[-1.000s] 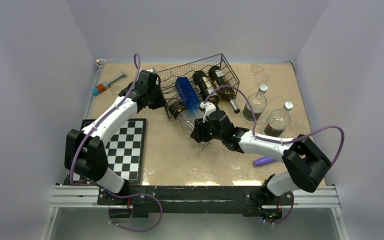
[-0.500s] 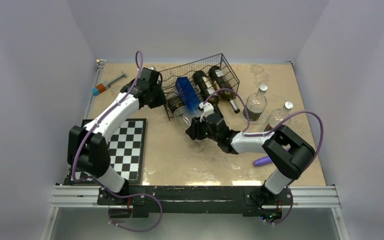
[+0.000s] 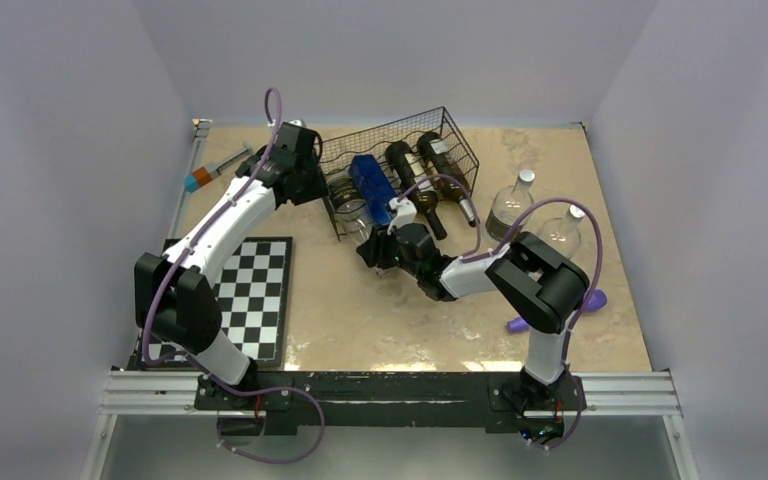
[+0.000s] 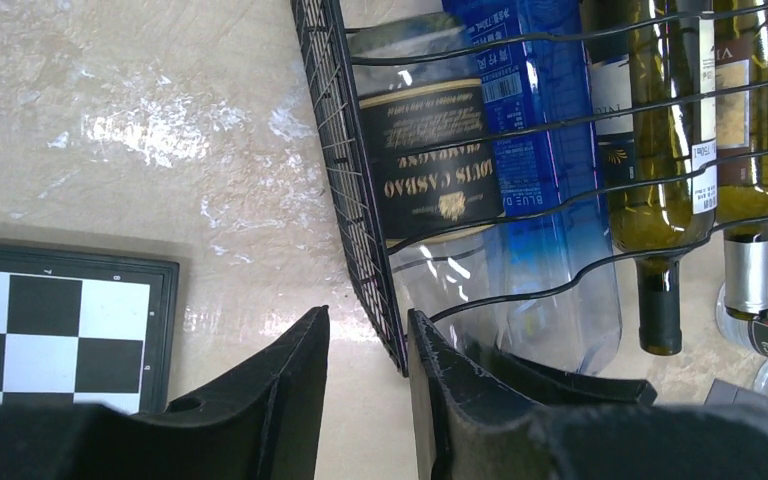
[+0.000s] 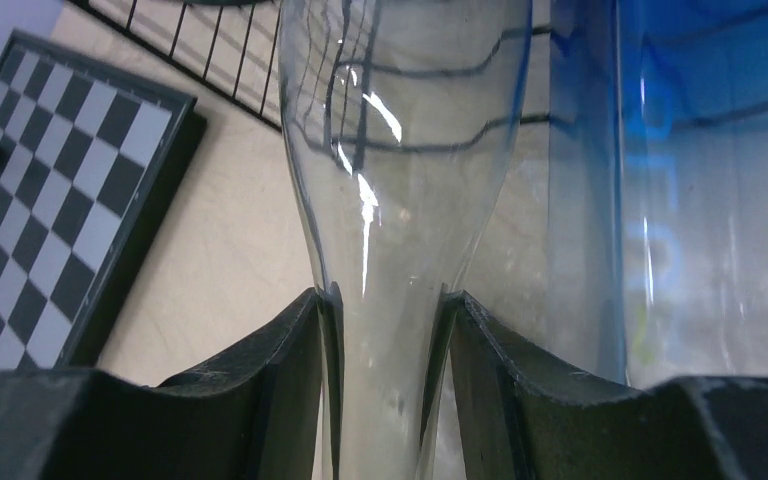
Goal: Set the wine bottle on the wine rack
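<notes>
The right gripper slides outward and to the left in the top view next, then releases the bottle's neck, since the clear bottle's slot (image 3: pixel 346 192) (image 5: pixel 410 80) lies outward of it.
The wine rack (image 3: pixel 430 130) is a black wire basket lying at the back middle of the table. A clear wine bottle with a dark label (image 3: pixel 350 195) lies in its leftmost slot, neck pointing out the open front. My right gripper (image 3: pixel 376 250) is shut on that neck, and the right wrist view shows the glass (image 5: pixel 390 150) pinched between both pads at the gripper (image 5: pixel 388 300). My left gripper (image 3: pixel 312 188) is at the rack's left side. In the left wrist view its jaws (image 4: pixel 368 325) stand a narrow gap apart, astride the rack's mesh side wall (image 4: pixel 355 220), with the labelled bottle (image 4: pixel 435 160) just inside.
A blue bottle (image 3: pixel 370 180) and two dark green bottles (image 3: pixel 405 165) (image 3: pixel 442 160) lie in the rack's other slots. Two clear bottles (image 3: pixel 510 205) (image 3: pixel 558 235) stand to the right. There is a purple object (image 3: pixel 525 322) front right, a chessboard (image 3: pixel 250 295) front left and a syringe-like tool (image 3: pixel 215 167) back left.
My right gripper has moved back and left with the clear bottle, sliding it deeper into the rack's left slot. My left gripper has moved farther back along the rack's left side.
</notes>
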### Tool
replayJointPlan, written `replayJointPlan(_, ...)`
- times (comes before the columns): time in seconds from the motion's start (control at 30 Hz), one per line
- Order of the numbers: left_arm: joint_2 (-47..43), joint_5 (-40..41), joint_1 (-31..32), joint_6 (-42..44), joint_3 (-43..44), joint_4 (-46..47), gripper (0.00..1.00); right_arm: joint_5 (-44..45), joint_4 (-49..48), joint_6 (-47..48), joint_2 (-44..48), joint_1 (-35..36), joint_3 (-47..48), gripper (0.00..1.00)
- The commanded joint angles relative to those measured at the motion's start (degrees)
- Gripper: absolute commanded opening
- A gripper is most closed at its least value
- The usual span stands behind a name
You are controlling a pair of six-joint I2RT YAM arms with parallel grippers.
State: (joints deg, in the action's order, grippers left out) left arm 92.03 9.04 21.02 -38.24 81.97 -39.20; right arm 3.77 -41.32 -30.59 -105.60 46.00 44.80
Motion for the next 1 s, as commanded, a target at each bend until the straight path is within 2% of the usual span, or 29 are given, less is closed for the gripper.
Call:
replayJointPlan(0.0, -1.0, 1.2, -0.4, 1.4, 3.4, -2.2, 0.4, 10.8, -15.0, -2.3, 0.1, -0.7, 7.8, 0.0)
replayJointPlan(0.47, -4.0, 0.5, -0.3, 1.5, 3.0, -5.0, 0.41, 12.8, -9.2, -3.1, -6.8, 0.3, 18.7, 0.0)
replayJointPlan(0.73, -7.1, -0.1, -0.4, 1.5, 0.1, -3.9, 0.42, 18.4, -3.8, -11.5, -7.9, 0.8, 22.1, 0.0)
replayJointPlan(0.97, -8.9, -0.4, -0.4, 1.8, -1.7, -3.6, 0.42, 19.3, 2.1, -17.0, -7.9, 2.0, 27.5, 0.0)
